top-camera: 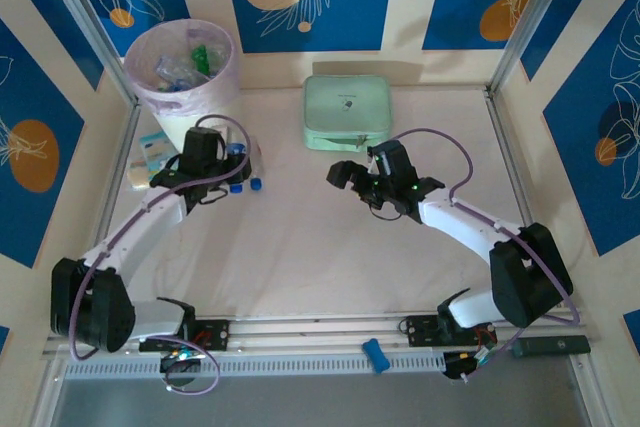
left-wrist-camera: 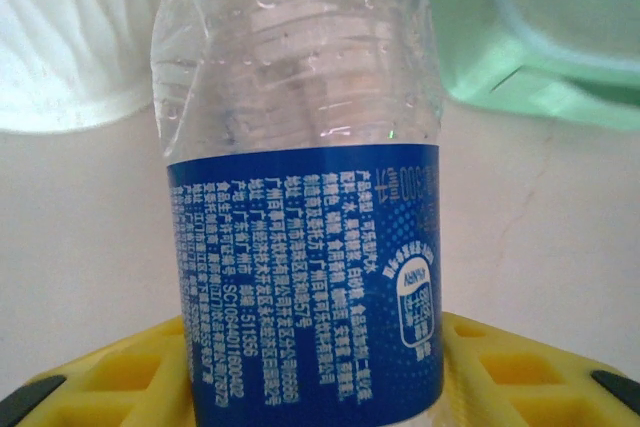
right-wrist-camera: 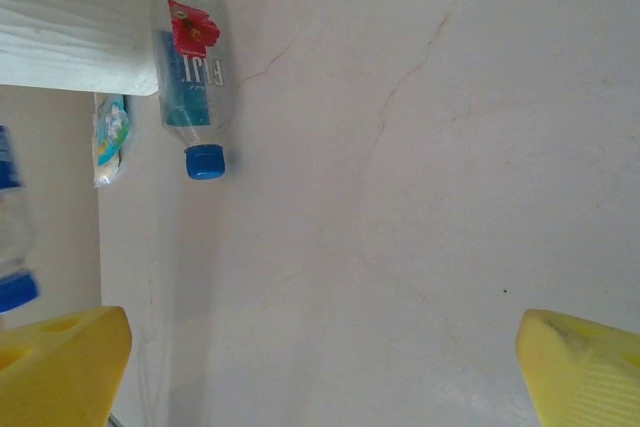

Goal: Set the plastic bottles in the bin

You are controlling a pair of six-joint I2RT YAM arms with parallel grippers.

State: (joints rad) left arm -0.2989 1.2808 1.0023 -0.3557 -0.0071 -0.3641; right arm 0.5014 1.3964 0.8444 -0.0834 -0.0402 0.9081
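Note:
My left gripper will rise outward over the bin's opening [top-camera: 183, 59] and release the bottle there, because the bin's tall side stands outward of the held bottle.
My left gripper [top-camera: 226, 167] [left-wrist-camera: 315, 382] is shut on a clear plastic bottle [left-wrist-camera: 300, 197] with a blue label, which stands between the yellow fingers [left-wrist-camera: 110, 372]. Its blue cap [top-camera: 237, 187] pokes out near the gripper. The round translucent bin [top-camera: 180, 67], lined with a bag, stands at the back left with several bottles inside. A second clear bottle [right-wrist-camera: 193, 72] with a red flower label and blue cap [top-camera: 256, 184] lies on the table beside the bin. Over the table's middle my right gripper [top-camera: 343, 173] [right-wrist-camera: 320, 367] hangs open, holding nothing.
A mint green case [top-camera: 347, 112] [left-wrist-camera: 540, 27] lies at the back centre. A small packet [top-camera: 150, 152] [right-wrist-camera: 110, 137] rests left of my left arm, near the bin. Metal frame posts stand at the back corners.

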